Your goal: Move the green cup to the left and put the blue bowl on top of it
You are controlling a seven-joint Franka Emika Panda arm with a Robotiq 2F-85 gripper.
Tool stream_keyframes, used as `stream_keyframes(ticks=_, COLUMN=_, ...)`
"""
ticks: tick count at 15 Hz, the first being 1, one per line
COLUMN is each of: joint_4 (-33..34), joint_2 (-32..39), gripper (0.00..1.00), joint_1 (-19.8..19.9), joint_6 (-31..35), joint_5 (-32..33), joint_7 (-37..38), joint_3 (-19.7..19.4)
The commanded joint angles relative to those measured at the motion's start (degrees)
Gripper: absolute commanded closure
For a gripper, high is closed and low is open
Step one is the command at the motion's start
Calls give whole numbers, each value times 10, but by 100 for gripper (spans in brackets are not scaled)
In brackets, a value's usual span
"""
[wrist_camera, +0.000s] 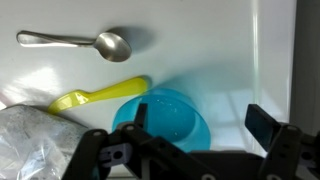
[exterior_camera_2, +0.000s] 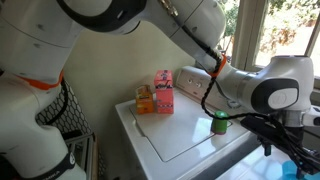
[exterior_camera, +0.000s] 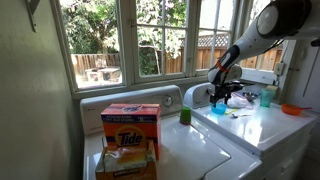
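Note:
My gripper needs to go outward and down onto the bowl's rim (exterior_camera: 212,107) (wrist_camera: 207,128) next, and it's too early to close, since the blue bowl's side is not yet between my open fingers.
The blue bowl (wrist_camera: 170,115) sits upright on the white washer top, right under my gripper (wrist_camera: 200,125). The gripper is open. In the wrist view one finger shows against the bowl's inside and the other to the right of its rim, but both are still above the bowl, so the bowl's wall does not yet lie between them. In an exterior view the gripper (exterior_camera: 222,96) hovers just above the bowl (exterior_camera: 217,108). The dark green cup (exterior_camera: 185,116) stands upside down and apart from it, near the gap between the two machines. It also shows in an exterior view (exterior_camera_2: 219,124), next to the arm.
A metal spoon (wrist_camera: 80,42), a yellow plastic spoon (wrist_camera: 95,96) and a crinkled clear bag (wrist_camera: 30,140) lie near the bowl. A teal cup (exterior_camera: 265,97) and an orange bowl (exterior_camera: 291,109) stand further along. A Tide box (exterior_camera: 130,125) stands on the other machine.

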State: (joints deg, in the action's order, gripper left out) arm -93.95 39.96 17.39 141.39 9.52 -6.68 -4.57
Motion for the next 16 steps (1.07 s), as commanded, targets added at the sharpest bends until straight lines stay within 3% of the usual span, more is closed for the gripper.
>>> stream_keyframes(ticks=1, joint_4=-2, joint_2=-1, gripper=0, joint_1=7, joint_6=4, joint_5=-29, joint_7=-58, joint_3=11)
stream_keyframes(ticks=8, joint_4=19, joint_2=24, gripper=0, joint_1=22, joint_6=27, joint_5=-39, joint_7=-149, joint_3=28)
stream_keyframes(ticks=16, joint_4=94, joint_2=87, gripper=0, joint_1=35, joint_6=3, joint_5=-70, joint_7=-171, joint_3=43)
